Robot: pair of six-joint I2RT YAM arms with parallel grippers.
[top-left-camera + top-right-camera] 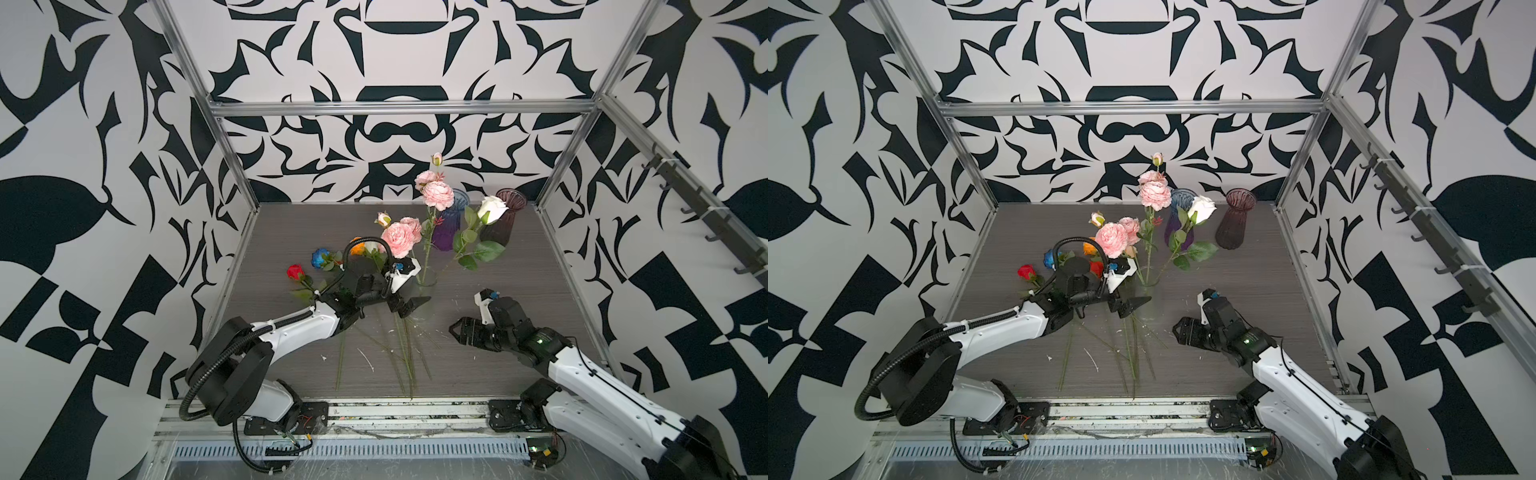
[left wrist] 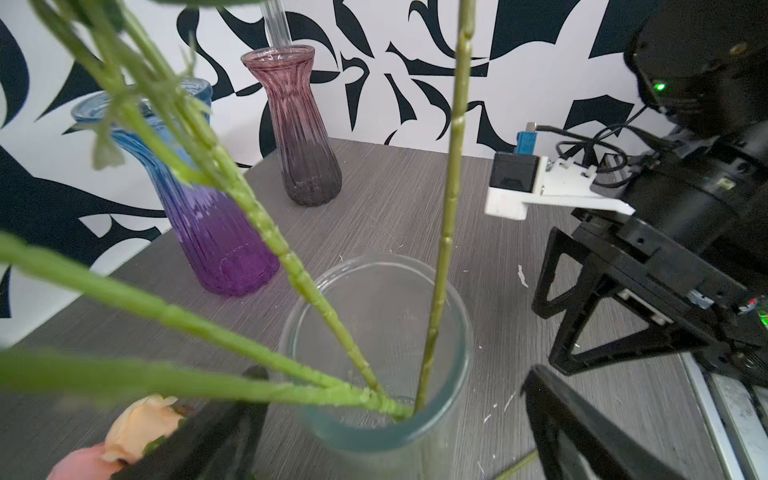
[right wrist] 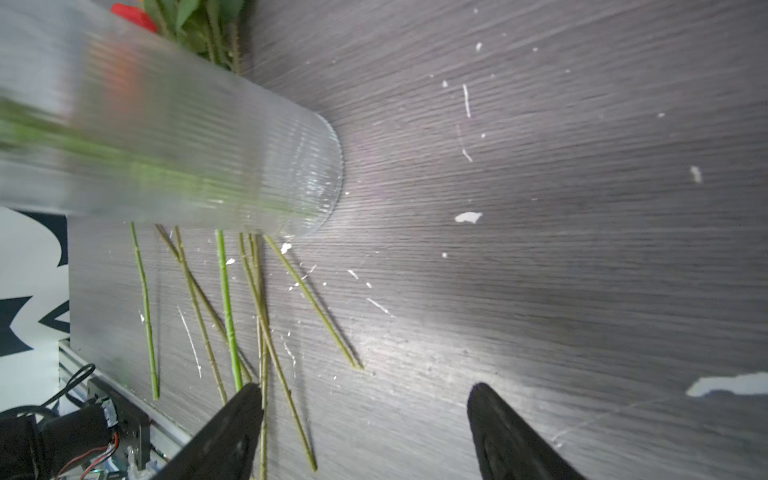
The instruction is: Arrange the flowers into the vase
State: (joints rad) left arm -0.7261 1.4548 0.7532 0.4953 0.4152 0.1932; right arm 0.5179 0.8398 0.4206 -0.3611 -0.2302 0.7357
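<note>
My left gripper slides its open fingers forward around the vase next and closes. The upper part of the vase's side (image 1: pixel 427 283) (image 2: pixel 380 449) stands just ahead, between those fingers.
The vase (image 1: pixel 428 279) (image 1: pixel 1148 280) is clear ribbed glass and stands upright mid-table. It holds several flowers: frilly pink blooms (image 1: pixel 438 195) (image 1: pixel 398 240) and a white rose (image 1: pixel 491 210). Their green stems (image 2: pixel 446 232) meet inside its rim (image 2: pixel 465 332). My left gripper (image 1: pixel 409 306) (image 2: pixel 395 374) is open, its fingers (image 2: pixel 224 428) on either side of the vase without gripping it. More flowers lie on the table behind the left arm: red (image 1: pixel 296 272), blue (image 1: pixel 320 257), orange (image 1: pixel 356 246). My right gripper (image 1: pixel 459 330) (image 3: pixel 365 415) is open and empty, right of the vase (image 3: pixel 187 158).
A blue-purple vase (image 1: pixel 446 226) (image 2: pixel 216 232) and a dark purple vase (image 1: pixel 500 224) (image 2: pixel 305 137) stand at the back. The stems (image 1: pixel 395 353) (image 3: pixel 226 299) of the lying flowers fan out toward the front rail. White flecks dot the grey table (image 1: pixel 519 257).
</note>
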